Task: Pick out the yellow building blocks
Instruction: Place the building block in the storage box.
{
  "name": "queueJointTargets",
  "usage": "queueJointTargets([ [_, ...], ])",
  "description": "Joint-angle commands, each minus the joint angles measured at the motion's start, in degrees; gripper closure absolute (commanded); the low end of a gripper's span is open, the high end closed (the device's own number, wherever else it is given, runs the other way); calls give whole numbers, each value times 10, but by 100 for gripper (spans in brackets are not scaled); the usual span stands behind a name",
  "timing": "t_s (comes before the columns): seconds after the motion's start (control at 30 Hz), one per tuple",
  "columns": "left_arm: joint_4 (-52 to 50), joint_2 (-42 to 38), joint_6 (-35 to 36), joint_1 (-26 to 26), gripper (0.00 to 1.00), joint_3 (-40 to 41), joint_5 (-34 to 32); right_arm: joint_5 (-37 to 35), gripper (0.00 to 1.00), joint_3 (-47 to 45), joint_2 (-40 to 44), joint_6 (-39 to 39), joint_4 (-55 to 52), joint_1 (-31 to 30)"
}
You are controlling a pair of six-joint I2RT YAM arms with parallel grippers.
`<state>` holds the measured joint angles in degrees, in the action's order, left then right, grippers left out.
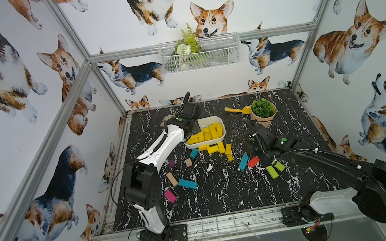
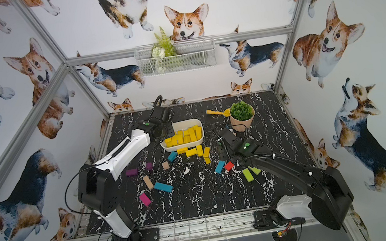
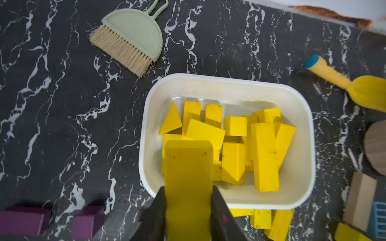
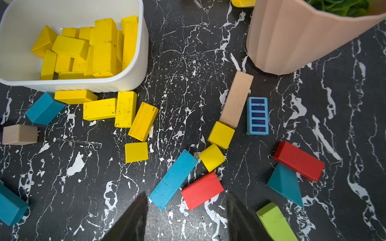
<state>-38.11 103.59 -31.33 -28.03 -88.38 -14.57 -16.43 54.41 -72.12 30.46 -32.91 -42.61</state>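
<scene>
I will next lower my left gripper toward the pile's end with the blocks (image 3: pixel 178 136) beside the yellow triangle and release the long yellow bar (image 3: pixel 188 167), because that end is below my left gripper.
Many yellow building blocks (image 3: pixel 265 154) lie piled in a white tub (image 3: pixel 229 78), seen in both top views (image 1: pixel 210 132) (image 2: pixel 185 136). My left gripper (image 3: pixel 188 194) hangs over the tub's near-left edge, shut on a long yellow bar (image 3: pixel 188 167). Several loose yellow bars (image 4: pixel 125 108) lie on the table just in front of the tub (image 4: pixel 133 83). A yellow cube (image 4: pixel 221 134), a yellow cylinder (image 4: pixel 212 157) and a small square (image 4: pixel 136 152) lie further right. My right gripper (image 4: pixel 186 200) hovers open above a blue bar (image 4: pixel 173 179) and a red block (image 4: pixel 201 191), holding nothing.
A yellow scoop (image 1: pixel 236 110) and a potted plant (image 1: pixel 263 112) stand at the back right. A hand brush (image 3: pixel 133 39) lies behind the tub. Purple (image 3: pixel 87 221), magenta (image 1: pixel 170 196), lime-green (image 1: pixel 272 171), blue and plain wood blocks are scattered over the black marble table.
</scene>
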Motion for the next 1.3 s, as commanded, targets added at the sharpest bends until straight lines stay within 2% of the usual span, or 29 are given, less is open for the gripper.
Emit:
queueJointTargets([
  [0.0, -11, 58, 93, 22, 84, -55, 21, -6, 39, 11, -5, 19, -11, 1],
  [0.17, -7, 124, 92, 30, 81, -92, 50, -11, 39, 1, -3, 21, -9, 1],
  [0.33, -13, 176, 89, 33, 79, -113, 46, -20, 39, 8, -15, 13, -14, 2],
  [0.53, -6, 200, 79, 41, 78, -100, 56, -27, 39, 16, -39, 17, -22, 2],
  [0.63, -5, 204, 77, 43, 68, -99, 60, -27, 39, 19, -51, 20, -25, 3],
  [0.7, -2, 200, 75, 43, 51, -97, 60, -35, 39, 27, -60, 21, -39, 3],
  [0.73, 1, 197, 74, 43, 48, -96, 60, -36, 39, 28, -59, 21, -42, 3],
  [0.97, 14, 118, 69, 44, 28, -87, 65, -48, 39, 57, -70, 27, -71, 38],
  [1.07, 41, 56, 65, 44, 18, -49, 73, -53, 39, 65, -102, 46, -65, 48],
  [1.27, 102, -81, 12, 56, 19, 79, 94, -39, 38, 82, -177, 94, -44, 78],
])
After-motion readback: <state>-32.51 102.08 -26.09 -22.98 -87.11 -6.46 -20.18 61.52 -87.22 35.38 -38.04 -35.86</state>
